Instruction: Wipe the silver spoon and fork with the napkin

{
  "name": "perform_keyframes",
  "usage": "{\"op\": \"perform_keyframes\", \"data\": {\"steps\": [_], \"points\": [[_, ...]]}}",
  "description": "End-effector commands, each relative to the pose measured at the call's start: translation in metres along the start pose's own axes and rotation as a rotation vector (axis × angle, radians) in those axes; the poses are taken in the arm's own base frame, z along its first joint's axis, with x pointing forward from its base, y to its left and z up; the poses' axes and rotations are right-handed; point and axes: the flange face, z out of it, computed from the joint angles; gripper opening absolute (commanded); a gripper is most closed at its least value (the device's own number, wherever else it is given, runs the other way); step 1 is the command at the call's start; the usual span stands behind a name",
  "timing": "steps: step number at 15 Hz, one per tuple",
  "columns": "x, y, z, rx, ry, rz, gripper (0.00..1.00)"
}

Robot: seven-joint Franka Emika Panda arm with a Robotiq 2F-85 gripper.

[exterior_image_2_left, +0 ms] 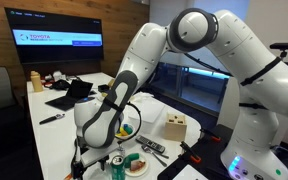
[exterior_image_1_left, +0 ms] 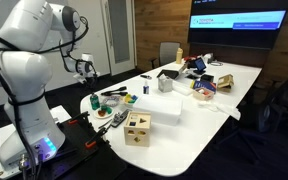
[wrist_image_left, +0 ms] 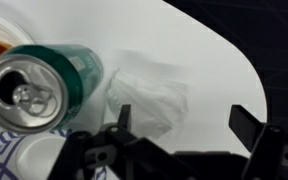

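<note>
I will move my gripper outward and lower it onto the napkin next, because the crumpled white napkin (wrist_image_left: pixel 148 104) lies below my open fingers, beside the green can.
A crumpled white napkin (wrist_image_left: pixel 149 95) lies on the white table (wrist_image_left: pixel 214 70) in the wrist view. My gripper (wrist_image_left: pixel 184 115) is open and empty, its fingers straddling the napkin's near edge from a little above the table. In both exterior views the gripper (exterior_image_1_left: pixel 84 72) (exterior_image_2_left: pixel 81 152) hangs low over the table's end nearest the robot base. The silver spoon and fork can be made out beside the remote in the exterior views.
An open green can (wrist_image_left: pixel 44 85) stands right beside the napkin and also shows in an exterior view (exterior_image_2_left: pixel 117 163). A plate (exterior_image_2_left: pixel 136 165), a remote (exterior_image_2_left: pixel 152 148), a wooden block box (exterior_image_1_left: pixel 137 128) and a white box (exterior_image_1_left: pixel 160 106) sit nearby. The table edge (wrist_image_left: pixel 246 62) is close.
</note>
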Motion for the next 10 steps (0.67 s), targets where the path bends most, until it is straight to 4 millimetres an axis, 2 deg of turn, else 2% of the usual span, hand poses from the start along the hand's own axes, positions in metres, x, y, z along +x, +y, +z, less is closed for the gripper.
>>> {"op": "perform_keyframes", "data": {"steps": [1, 10], "points": [[0.012, -0.010, 0.008, -0.079, -0.001, 0.069, 1.00], [0.046, -0.005, 0.036, -0.170, -0.085, 0.070, 1.00]]}}
